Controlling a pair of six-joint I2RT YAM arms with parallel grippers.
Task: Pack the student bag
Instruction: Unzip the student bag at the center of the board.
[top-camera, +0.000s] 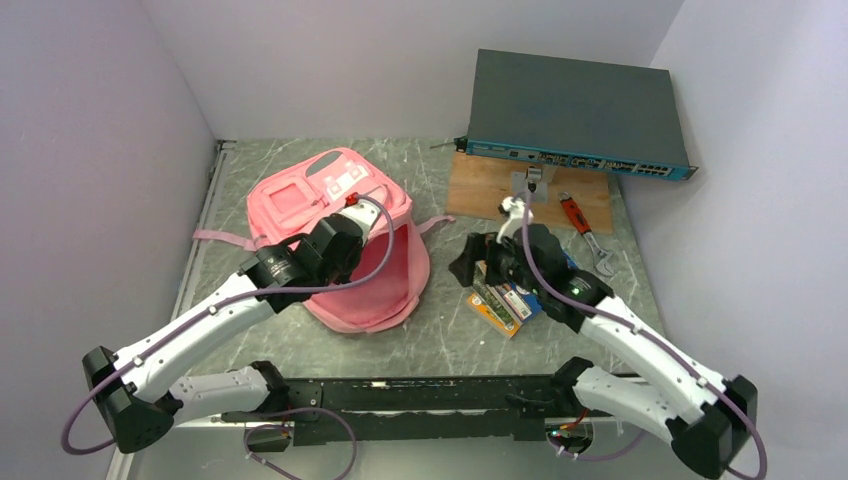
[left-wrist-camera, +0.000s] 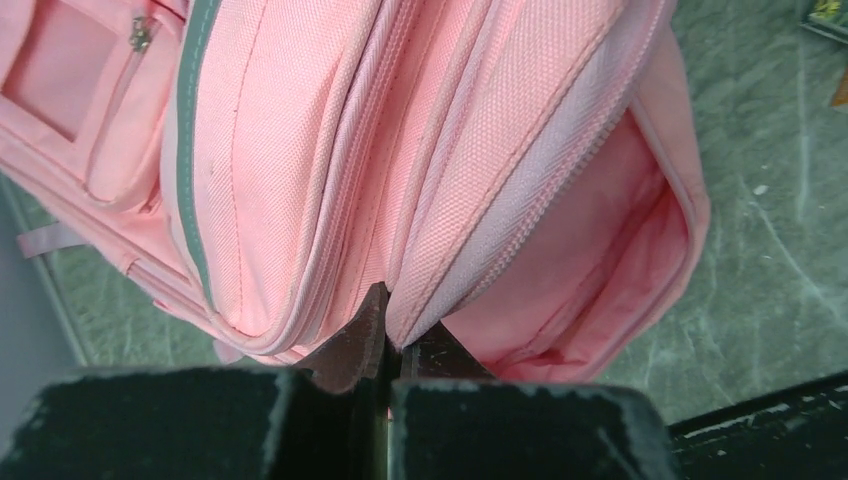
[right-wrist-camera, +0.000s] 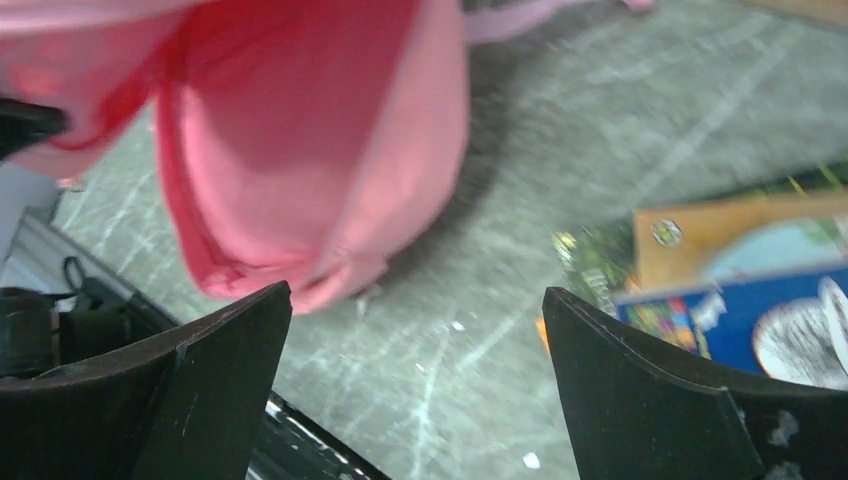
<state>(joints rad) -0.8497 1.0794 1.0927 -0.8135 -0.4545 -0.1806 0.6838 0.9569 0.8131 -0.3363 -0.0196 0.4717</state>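
The blue book is on top of the stack. My right gripper will next swing, turn and move down to the blue book's spine (top-camera: 537, 308), which is to its right in the top view.
The student bag (top-camera: 330, 215), a soft pink backpack, lies on the table left of centre with its main compartment gaping toward the near side. My left gripper (top-camera: 350, 228) is shut on the zipped rim of that opening; in the left wrist view its fingertips (left-wrist-camera: 392, 315) pinch the pink fabric edge of the bag (left-wrist-camera: 400, 150). My right gripper (top-camera: 468, 265) hangs open over bare table between the bag and a stack of books (top-camera: 505, 295). In the right wrist view its jaws (right-wrist-camera: 415, 295) stand wide with nothing between them, the bag's open mouth (right-wrist-camera: 300, 150) ahead-left and the books (right-wrist-camera: 740, 290) to the right.
A grey network switch (top-camera: 575, 115) rests on a wooden board (top-camera: 490, 185) at the back right. A red-handled wrench (top-camera: 585, 230) lies just right of the right arm. A pink strap (top-camera: 220, 238) trails from the bag toward the left wall.
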